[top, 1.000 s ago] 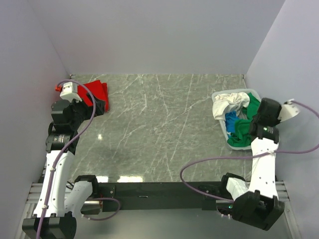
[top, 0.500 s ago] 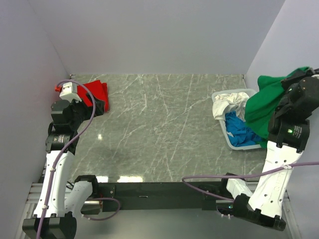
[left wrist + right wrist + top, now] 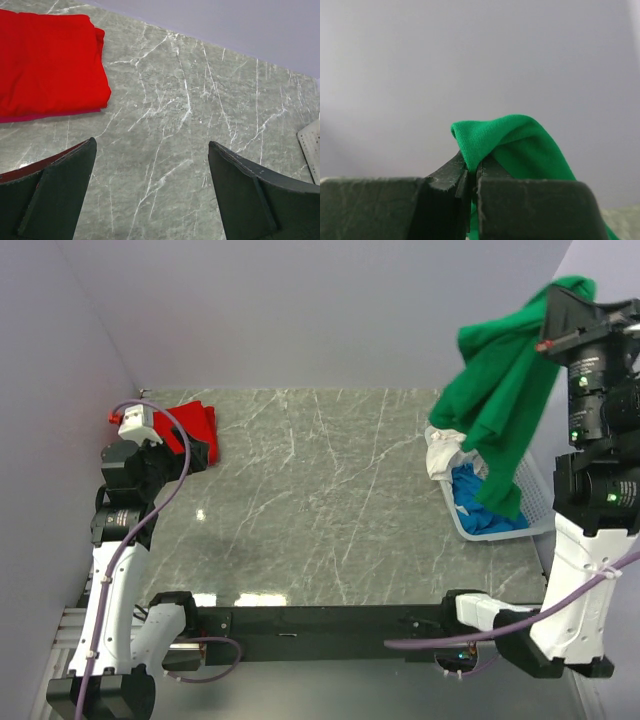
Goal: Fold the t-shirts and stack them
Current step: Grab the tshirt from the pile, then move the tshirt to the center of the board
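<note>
I should next swing the green t-shirt (image 3: pixel 500 400) across in my right gripper, lower and release it: the marble table's clear middle is below and left in the top view.
My right gripper (image 3: pixel 556 312) is raised high at the right and shut on a fold of the green t-shirt (image 3: pixel 500 400), which hangs down over the basket (image 3: pixel 535 495); the pinched fold (image 3: pixel 485 140) shows between the jaws in the right wrist view. A blue t-shirt (image 3: pixel 478 508) and a white one (image 3: pixel 443 455) lie in the basket. The folded red t-shirt (image 3: pixel 195 425) lies at the table's back left, also seen flat in the left wrist view (image 3: pixel 45 65). My left gripper (image 3: pixel 150 165) hovers open just in front of it, nothing between its fingers.
The white lattice basket stands at the table's right edge, its corner (image 3: pixel 311 147) showing in the left wrist view. Grey marble tabletop (image 3: pixel 320 500) spreads between the red shirt and the basket. Plain walls close in the left, back and right sides.
My right arm has lifted the green t-shirt from the basket up high, so it now dangles above the basket. The left arm has stayed still.
</note>
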